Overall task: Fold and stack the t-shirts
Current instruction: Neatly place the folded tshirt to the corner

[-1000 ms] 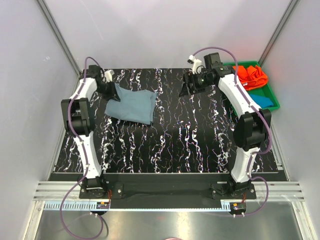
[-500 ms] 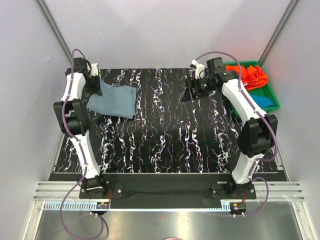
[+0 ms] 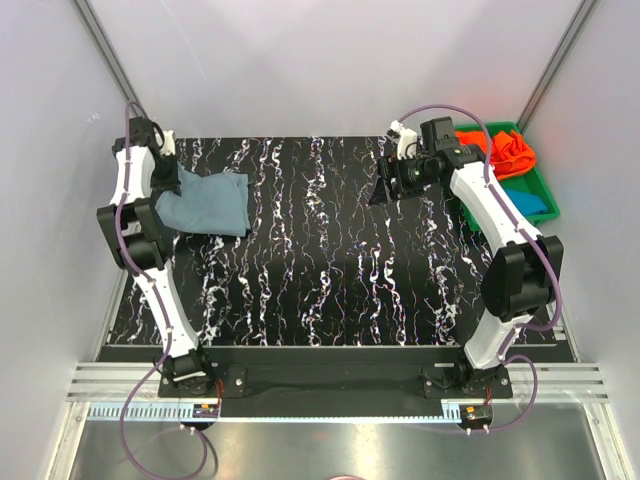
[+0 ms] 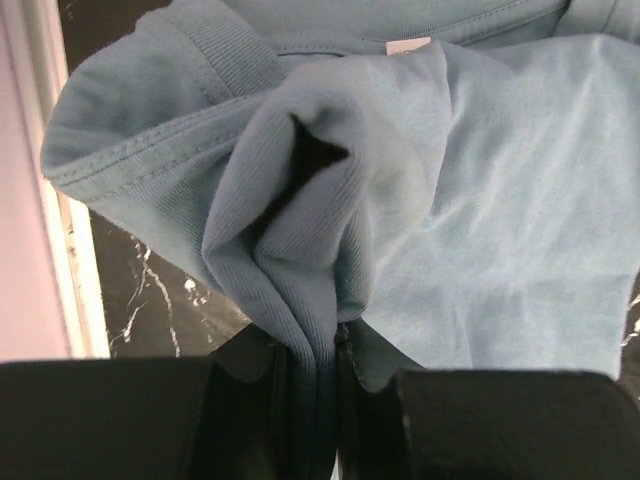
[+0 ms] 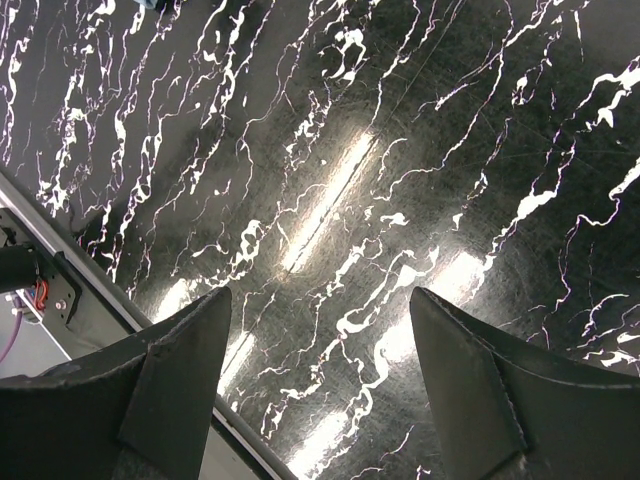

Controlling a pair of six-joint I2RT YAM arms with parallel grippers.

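My left gripper moves to the left in the top view toward the table's pale border next and releases the fold of the t-shirt, since bare table still shows there.
A dusty grey-blue t-shirt (image 3: 207,203) lies bunched at the far left of the black marbled table (image 3: 330,270). My left gripper (image 3: 166,181) is shut on a gathered fold of it at the shirt's left edge. In the left wrist view the pinched cloth rises from between the jaws of the left gripper (image 4: 338,352), the grey-blue t-shirt (image 4: 490,210) spreads beyond, and its white neck label (image 4: 408,45) shows at the top. My right gripper (image 3: 384,189) hovers over the far middle-right of the table, open and empty (image 5: 320,300). An orange t-shirt (image 3: 506,150) and a teal-blue t-shirt (image 3: 530,203) lie in the tray.
A green plastic tray (image 3: 546,186) stands at the far right edge of the table. White walls and metal frame posts close in the left, right and back. The table's pale left border (image 4: 60,200) runs right beside the held shirt.
My left arm has pulled the grey-blue t-shirt leftward, toward the table's far-left corner. My right arm has drifted slightly to the right, still open.
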